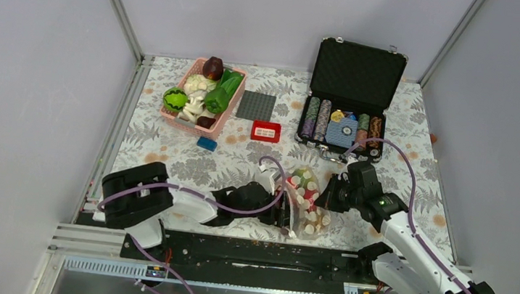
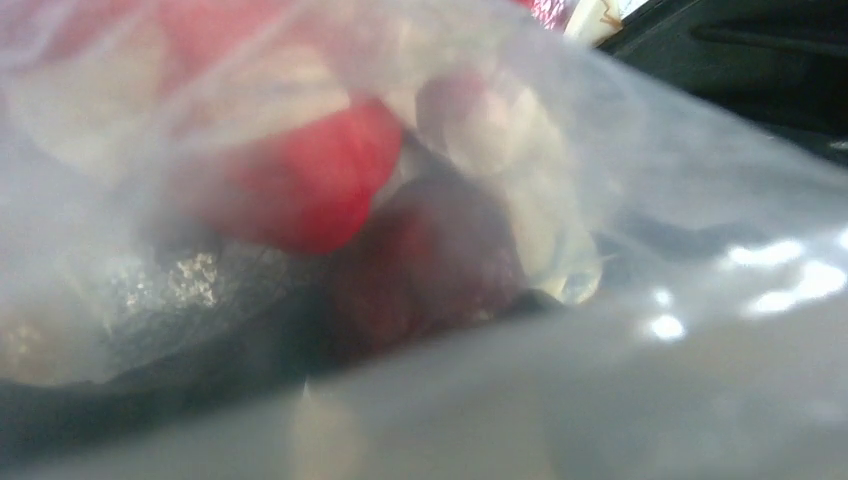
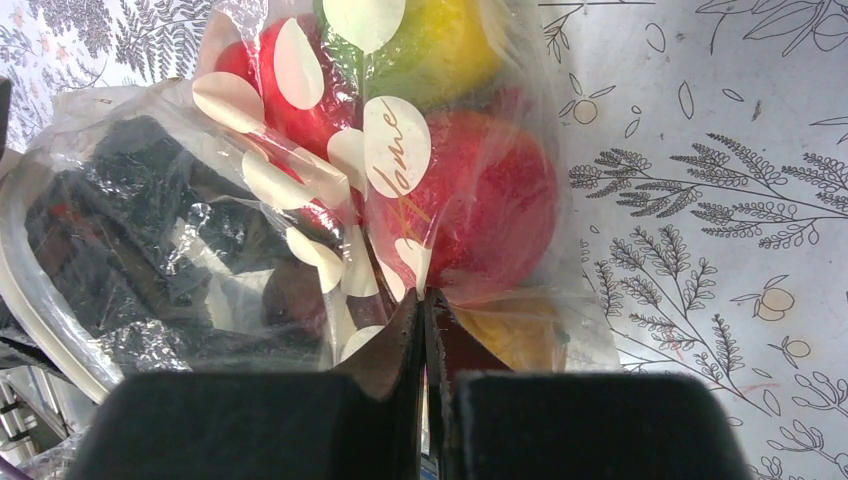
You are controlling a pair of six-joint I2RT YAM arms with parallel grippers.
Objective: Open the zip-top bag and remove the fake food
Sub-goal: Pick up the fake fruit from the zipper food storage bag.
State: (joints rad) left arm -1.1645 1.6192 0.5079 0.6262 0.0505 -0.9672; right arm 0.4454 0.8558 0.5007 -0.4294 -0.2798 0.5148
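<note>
My left gripper should lift from the bag [image 1: 307, 203] next and move outward over the basket's far end [image 1: 202, 80] to let go of the maroon piece, because plastic vegetables lie in the pink basket.
The zip-top bag [image 1: 307, 203], clear with cream-white dots, lies near the front middle of the table between both grippers. It holds fake food: a red apple [image 3: 480, 200], a yellow-green lemon [image 3: 440, 50] and another red piece [image 3: 290, 90]. My right gripper [image 3: 425, 295] is shut on a fold of the bag's plastic at its right side [image 1: 330, 196]. My left gripper [image 1: 285, 214] is at the bag's left edge. In the left wrist view the bag film [image 2: 600, 380] covers the lens, hiding the fingers. A red piece [image 2: 310, 190] and a maroon piece [image 2: 430, 260] show through it.
A pink basket [image 1: 186, 123] with more plastic vegetables stands at the back left. An open poker-chip case [image 1: 358, 70] stands at the back right. A grey plate [image 1: 256, 106], a red box [image 1: 266, 131] and a small blue piece [image 1: 206, 143] lie between them.
</note>
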